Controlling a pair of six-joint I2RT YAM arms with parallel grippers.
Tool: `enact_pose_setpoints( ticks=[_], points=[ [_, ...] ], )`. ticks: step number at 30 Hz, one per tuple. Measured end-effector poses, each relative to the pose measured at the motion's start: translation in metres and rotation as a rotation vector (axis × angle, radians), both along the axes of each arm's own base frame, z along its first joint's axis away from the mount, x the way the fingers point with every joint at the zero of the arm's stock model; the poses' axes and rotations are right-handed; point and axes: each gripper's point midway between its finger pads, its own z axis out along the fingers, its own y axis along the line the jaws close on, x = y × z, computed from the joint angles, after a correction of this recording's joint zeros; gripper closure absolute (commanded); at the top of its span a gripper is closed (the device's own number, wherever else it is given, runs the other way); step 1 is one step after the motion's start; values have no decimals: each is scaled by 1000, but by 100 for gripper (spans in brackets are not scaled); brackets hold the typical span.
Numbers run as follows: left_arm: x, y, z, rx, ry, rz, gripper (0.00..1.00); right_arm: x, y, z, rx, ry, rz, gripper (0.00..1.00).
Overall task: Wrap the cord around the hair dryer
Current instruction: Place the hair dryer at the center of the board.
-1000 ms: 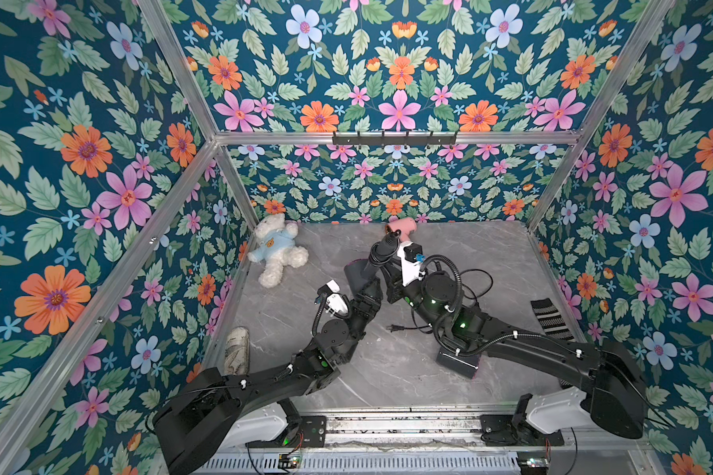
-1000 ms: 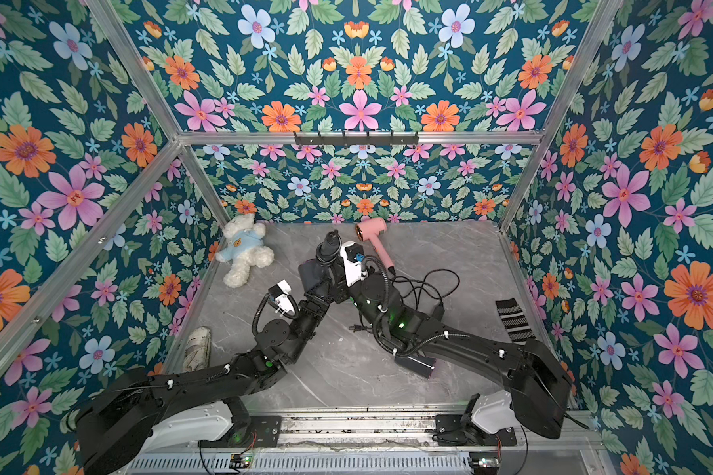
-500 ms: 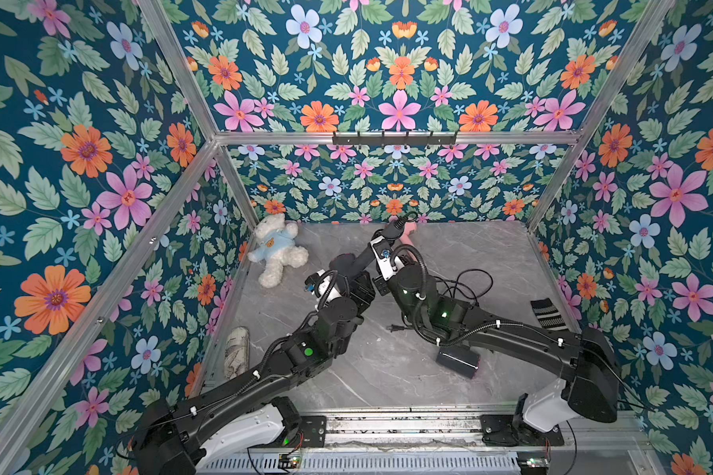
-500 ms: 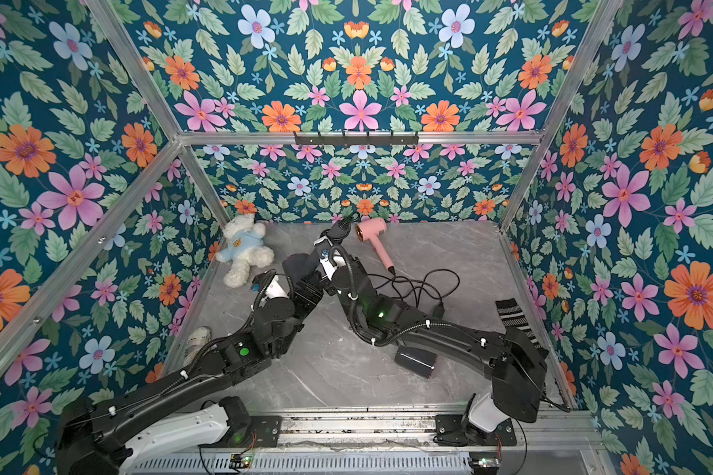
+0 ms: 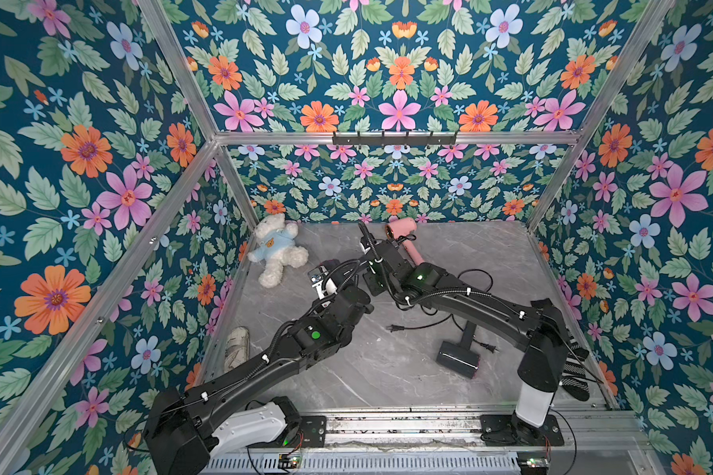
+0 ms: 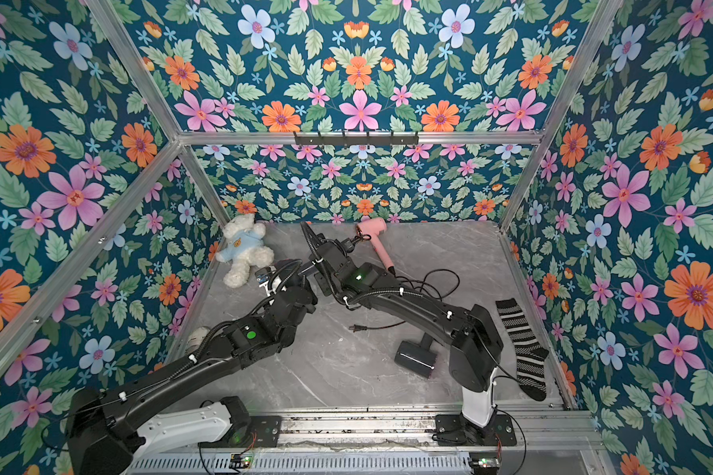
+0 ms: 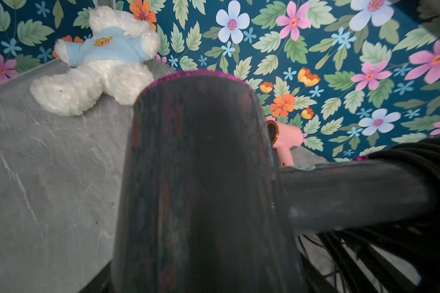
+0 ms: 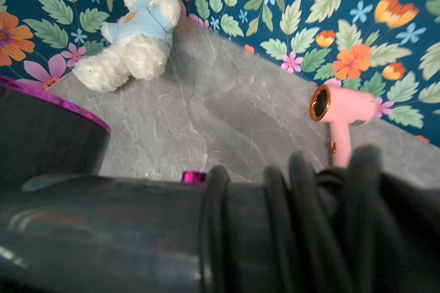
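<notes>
The cord [image 8: 302, 203] already circles the handle in several turns, so my right gripper should next lower the handle to the gray tabletop beneath it and release it.
A dark hair dryer with a magenta rim is held between my two arms near the table's back middle. Its barrel [image 7: 201, 165] fills the left wrist view. Its handle [image 8: 137, 203] crosses the right wrist view. The black cord [image 8: 302, 203] lies in several turns around that handle, and the turns show as well in the left wrist view [image 7: 417, 157]. My left gripper [image 5: 348, 273] is shut on the barrel. The right gripper [image 5: 377, 263] grips the handle. The dryer hides both pairs of fingers, and in both top views the arms cover it.
A pink hair dryer [image 5: 402, 230] lies by the back wall with loose cable loops [image 5: 474, 279] beside it. A teddy bear [image 5: 278, 251] sits back left. Another dark dryer [image 5: 457, 360] and a plug [image 5: 392, 327] lie front right. A striped sock [image 6: 523, 349] lies by the right wall and a pale shoe [image 5: 237, 347] by the left.
Both arms have swung left and sunk lower with the dark dryer between them. The pink dryer's head, partly covered a second ago, now shows.
</notes>
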Motion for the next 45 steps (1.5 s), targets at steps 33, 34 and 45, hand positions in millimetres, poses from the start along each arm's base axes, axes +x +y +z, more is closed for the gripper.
enact_pose_setpoints(
  ticks=[33,34,45],
  points=[
    [112,70,-175,325,375,-74,100,69,54,-185,38,472,-12,100],
    [116,73,-176,333,375,-65,100,72,57,-187,47,469,-16,100],
    [127,78,-183,329,355,-73,23,80,62,-193,94,475,-51,100]
  ],
)
